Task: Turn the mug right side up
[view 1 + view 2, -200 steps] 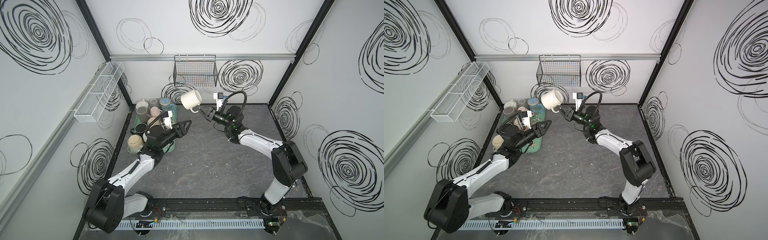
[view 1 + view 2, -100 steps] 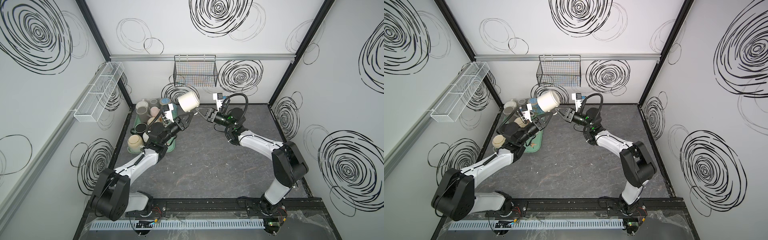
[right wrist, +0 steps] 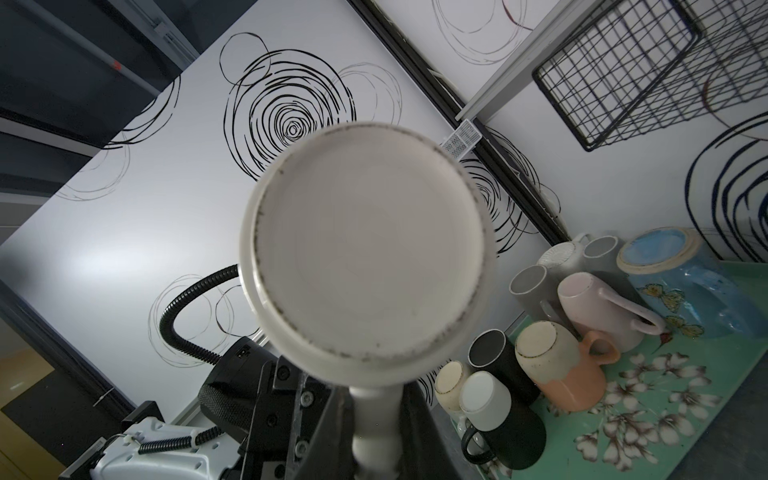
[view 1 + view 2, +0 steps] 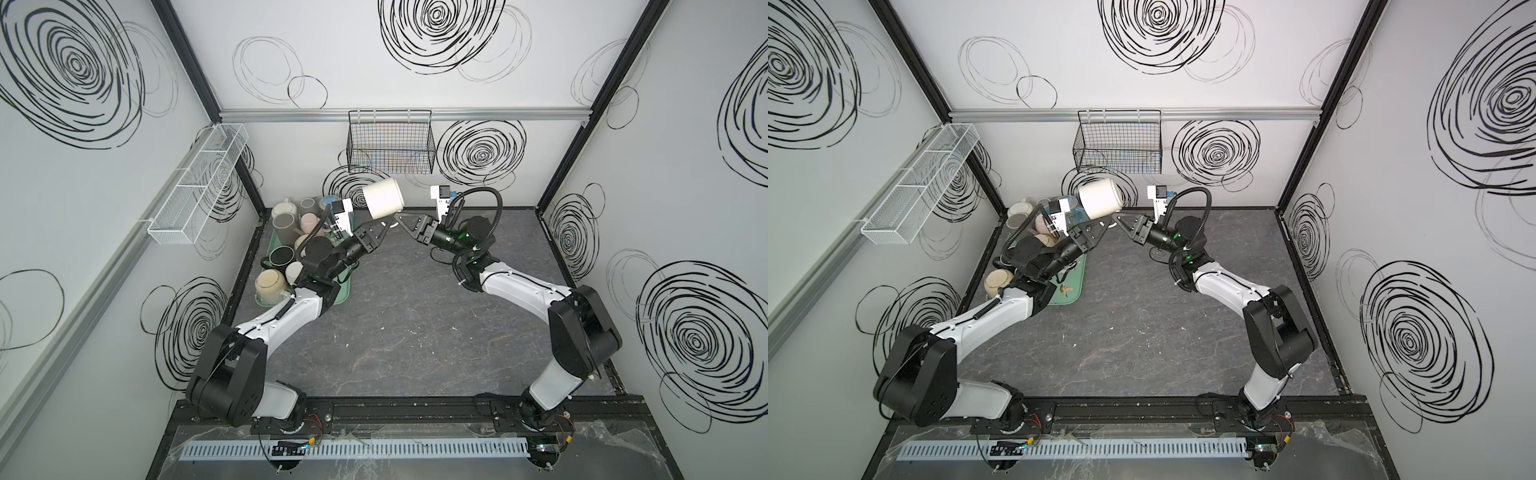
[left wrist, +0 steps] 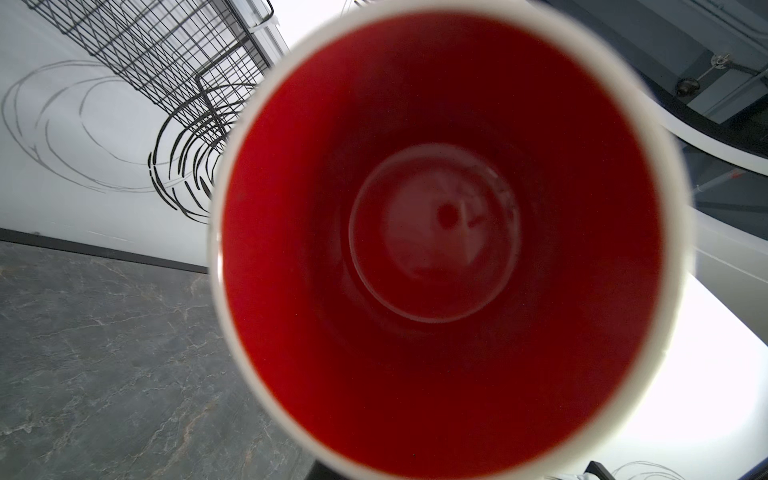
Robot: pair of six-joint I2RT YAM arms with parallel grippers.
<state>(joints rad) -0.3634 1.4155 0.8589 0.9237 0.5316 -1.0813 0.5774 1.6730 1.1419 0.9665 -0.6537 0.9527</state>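
Note:
The robot's left gripper will next tilt downward, lower the mug with its base first onto the bare tabletop (image 4: 408, 252) beside the tray and let go of it, because the mug's opening still faces sideways and that spot is clear.
A white mug (image 4: 382, 198) (image 4: 1100, 198) with a red inside hangs on its side in the air above the back of the table. Its mouth (image 5: 436, 232) faces my left wrist camera and its base (image 3: 365, 266) faces the right one. My right gripper (image 4: 400, 216) (image 3: 376, 399) is shut on the mug's handle (image 3: 374, 419), which points down. From the other side my left gripper (image 4: 381, 223) (image 4: 1104, 224) meets the mug under its lower edge and is shut there. The mug hides its fingertips in the left wrist view.
A green flowered tray (image 4: 340, 295) (image 3: 706, 415) at the back left holds several mugs, most upside down. A black wire basket (image 4: 390, 145) hangs on the back wall just above the held mug. A white mesh shelf (image 4: 199, 183) is fixed to the left wall.
My left gripper rose from beside the tray to the mug's underside and closed there. The right gripper moved the mug only a little.

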